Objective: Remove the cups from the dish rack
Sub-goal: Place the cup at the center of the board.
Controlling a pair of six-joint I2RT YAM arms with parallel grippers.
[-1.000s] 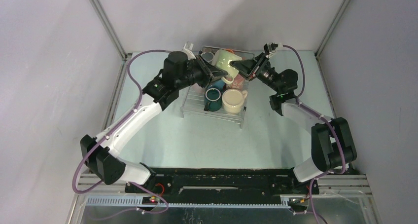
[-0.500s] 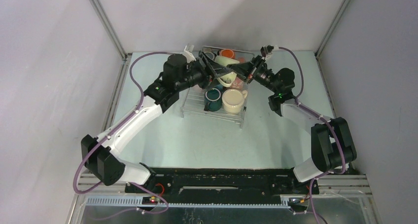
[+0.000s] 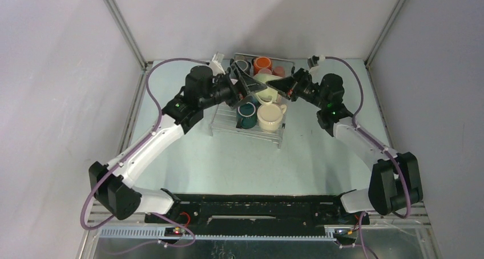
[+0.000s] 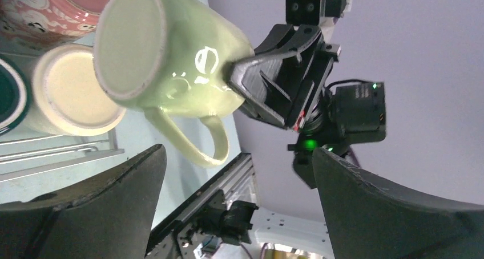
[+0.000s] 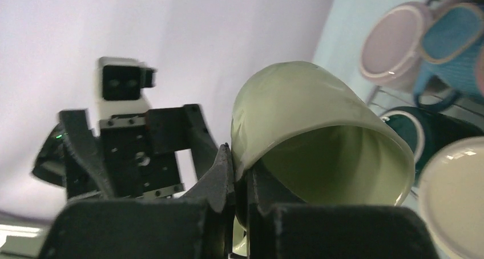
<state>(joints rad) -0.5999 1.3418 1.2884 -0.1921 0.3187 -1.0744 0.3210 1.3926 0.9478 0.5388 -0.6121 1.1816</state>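
Note:
The tilted cup should next go with my right gripper to the bare tabletop below and to the gripper's right in the top view. My right gripper should turn the cup upright there, lower it and release it.
A pale green cup (image 3: 263, 81) hangs tilted above the dish rack (image 3: 225, 122), its handle pointing down. My right gripper (image 3: 275, 88) is shut on the cup's rim (image 5: 242, 156), one finger inside and one outside. In the left wrist view, the pale green cup (image 4: 165, 59) shows its base, with the right gripper (image 4: 251, 82) clamped on its far end. My left gripper (image 3: 245, 83) stands wide open beside the cup, its fingers (image 4: 85, 213) apart from it and holding nothing. Orange (image 3: 262, 63), teal (image 3: 246, 114) and cream (image 3: 269, 117) cups sit in the rack.
More cups lie in the rack: speckled pink (image 4: 51, 8), lilac (image 5: 396, 39), blue (image 5: 456, 48). Grey walls with metal corner posts (image 3: 122, 25) close in the pale table (image 3: 240, 162). A black rail (image 3: 257, 205) runs along the near edge.
My left gripper has opened and let go of the pale green cup, drawing back to the left. The right gripper has shut on its rim and now carries it, slightly lower.

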